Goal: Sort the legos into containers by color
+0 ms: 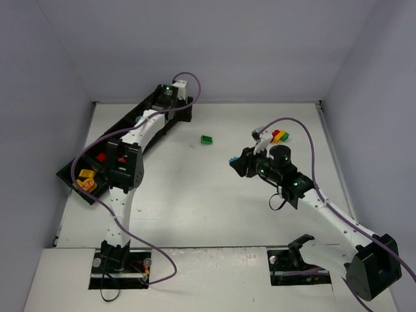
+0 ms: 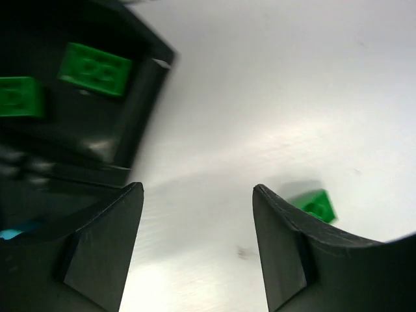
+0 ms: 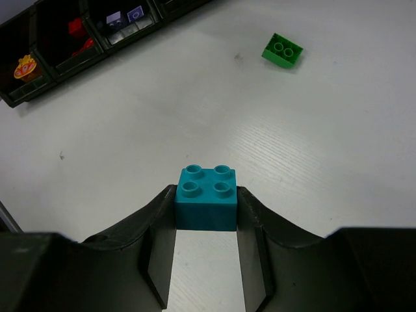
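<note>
The green brick lies below my left gripper's fingers and to their right in the top view, so my left gripper will move down, away from the tray, onto the loose green brick point(image 1: 206, 140) point(image 2: 316, 207).
My right gripper point(image 1: 236, 164) is shut on a teal brick point(image 1: 231, 160), held between the fingers in the right wrist view point(image 3: 207, 205) above the bare table. A green brick point(image 1: 207, 139) lies loose on the table mid-back; it also shows in the right wrist view point(image 3: 283, 50) and the left wrist view point(image 2: 316, 205). The long black tray point(image 1: 127, 118) runs diagonally at the left. My left gripper point(image 1: 174, 97) is open and empty point(image 2: 195, 192) beside the tray's far end, where a compartment holds two green bricks point(image 2: 94, 68). Red point(image 1: 101, 156) and yellow-orange bricks point(image 1: 86, 179) lie in the near compartments.
A stuck-together red, yellow and green brick stack point(image 1: 281, 136) sits on the table behind my right gripper. Lilac bricks point(image 3: 123, 16) lie in a middle tray compartment. Grey walls close off the table at the back and both sides.
</note>
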{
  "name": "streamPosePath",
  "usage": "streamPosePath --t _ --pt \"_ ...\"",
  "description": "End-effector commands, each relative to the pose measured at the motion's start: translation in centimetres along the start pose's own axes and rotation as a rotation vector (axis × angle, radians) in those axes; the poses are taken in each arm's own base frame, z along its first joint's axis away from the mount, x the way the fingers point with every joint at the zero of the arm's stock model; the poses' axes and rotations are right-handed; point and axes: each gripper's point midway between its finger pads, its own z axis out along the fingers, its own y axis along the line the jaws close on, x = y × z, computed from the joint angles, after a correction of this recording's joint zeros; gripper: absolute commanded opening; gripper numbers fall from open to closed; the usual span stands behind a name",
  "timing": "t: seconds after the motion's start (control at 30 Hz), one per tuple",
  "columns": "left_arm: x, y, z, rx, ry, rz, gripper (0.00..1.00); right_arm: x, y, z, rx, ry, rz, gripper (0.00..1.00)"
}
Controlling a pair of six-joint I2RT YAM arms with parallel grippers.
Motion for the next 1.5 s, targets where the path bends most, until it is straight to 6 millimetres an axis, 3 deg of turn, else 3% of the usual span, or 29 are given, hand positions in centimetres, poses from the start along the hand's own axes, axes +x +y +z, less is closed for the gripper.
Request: streamPosePath --t 0.0,0.2,0.33,0.8,1.13,1.37,1.47 --pt "-2.4 -5.7 -1.1 0.158 -0.076 0.021 0.62 -1.9 0.9 0.3 -0.04 -0.054 -0.02 0.04" --pt "0.0 -10.5 0.3 0.278 -0.057 0.037 0.63 -1.2 1.0 0.1 -0.042 -0.039 -0.008 0.06" --pt "1.6 -11.8 0.5 0.317 -0.028 0.06 0.63 -0.7 1.1 -0.2 -0.05 -0.037 0.005 0.07" --pt "7.0 -11.7 2.3 0.287 0.12 0.089 0.63 0.2 1.2 -0.6 -0.053 -0.025 0.017 0.08" --pt "8.3 -11.2 2.7 0.253 0.147 0.088 0.61 0.6 1.2 -0.8 -0.058 -0.019 0.024 0.09" --pt "8.5 -11.4 2.7 0.254 0.147 0.081 0.48 0.6 1.2 -0.8 -0.055 -0.021 0.024 0.09" --pt "8.4 -11.4 2.5 0.256 0.142 0.08 0.31 0.8 1.1 -0.9 -0.053 -0.017 0.027 0.09"
